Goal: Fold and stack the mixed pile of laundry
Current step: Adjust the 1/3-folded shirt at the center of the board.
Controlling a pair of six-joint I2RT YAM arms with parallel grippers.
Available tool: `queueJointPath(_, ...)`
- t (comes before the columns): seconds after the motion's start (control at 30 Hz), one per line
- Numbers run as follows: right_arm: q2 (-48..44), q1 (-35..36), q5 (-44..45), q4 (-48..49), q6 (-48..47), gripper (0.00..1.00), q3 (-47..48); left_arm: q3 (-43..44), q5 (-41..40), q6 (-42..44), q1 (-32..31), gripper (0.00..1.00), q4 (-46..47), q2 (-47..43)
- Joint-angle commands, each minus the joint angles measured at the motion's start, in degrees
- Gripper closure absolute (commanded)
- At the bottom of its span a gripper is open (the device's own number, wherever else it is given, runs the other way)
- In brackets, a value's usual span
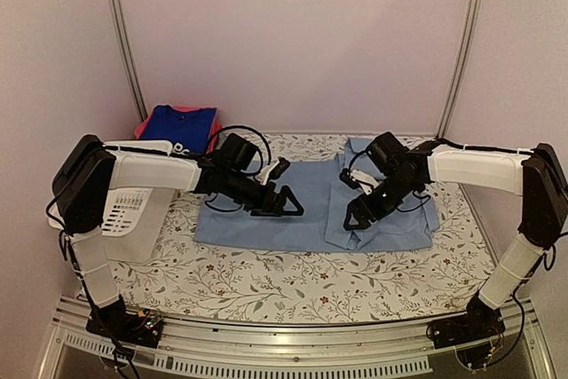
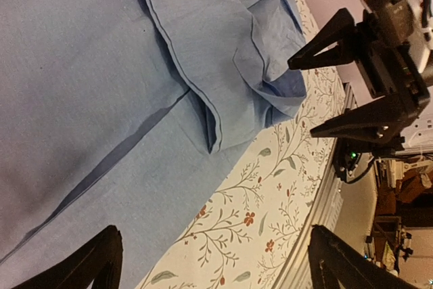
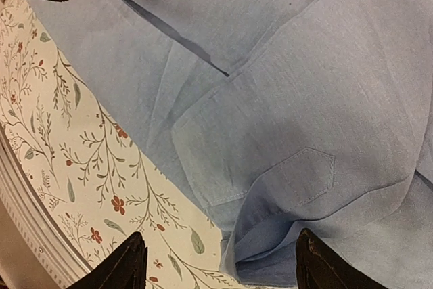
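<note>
The right gripper lowers down onto the raised fold by the shirt's near edge (image 1: 357, 238) (image 3: 238, 247) next and closes, since this cloth stands up between the open fingers.
A large pale-blue button shirt (image 1: 266, 210) from the mixed laundry pile lies spread on the floral tablecloth, its right part folded over with a patch pocket near the front edge (image 3: 298, 181). My left gripper (image 1: 288, 202) hovers open over the shirt's middle front edge (image 2: 81, 65), nothing between its fingers (image 2: 101, 262). My right gripper (image 1: 352, 217) stands open just above the folded right part (image 3: 304, 65), empty, fingers (image 3: 325, 265) either side of the patch pocket. The right gripper (image 2: 302, 98) also shows in the left wrist view. A blue item with white print (image 1: 182, 126) lies on a pink-red garment (image 1: 145, 126) at the back left.
A white slotted basket (image 1: 133, 210) sits at the left under my left arm. The floral tablecloth (image 1: 293, 286) runs to the metal rail at the near edge (image 1: 293, 343). Frame posts (image 1: 461, 42) stand at the back corners.
</note>
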Motion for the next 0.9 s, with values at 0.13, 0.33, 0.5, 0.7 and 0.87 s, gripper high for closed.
queueJointPath(0.13,7.95,3.03,2.15,-3.85,-2.34,0.41,1.96,-1.18,-2.45,-0.14,0.5,0.05,1.95,-2.59)
queueJointPath(0.33,10.48,0.63,-3.47,-5.55,0.63,1.0,8.27,0.12,-5.02,0.62,1.08,0.02,1.52,-3.63)
queueJointPath(0.5,5.52,-11.23,-26.34,9.72,14.29,1.0,7.3,2.59,-6.05,0.49,1.32,0.0,3.27,-3.82)
queueJointPath(0.7,2.7,-17.45,-42.15,28.81,33.65,1.0,-0.65,0.04,-3.03,-5.05,2.21,0.0,19.67,-2.63)
queueJointPath(0.87,1.82,-19.0,-47.2,45.03,46.71,1.0,-6.41,-5.91,-1.62,-14.15,2.44,0.0,40.92,-0.03)
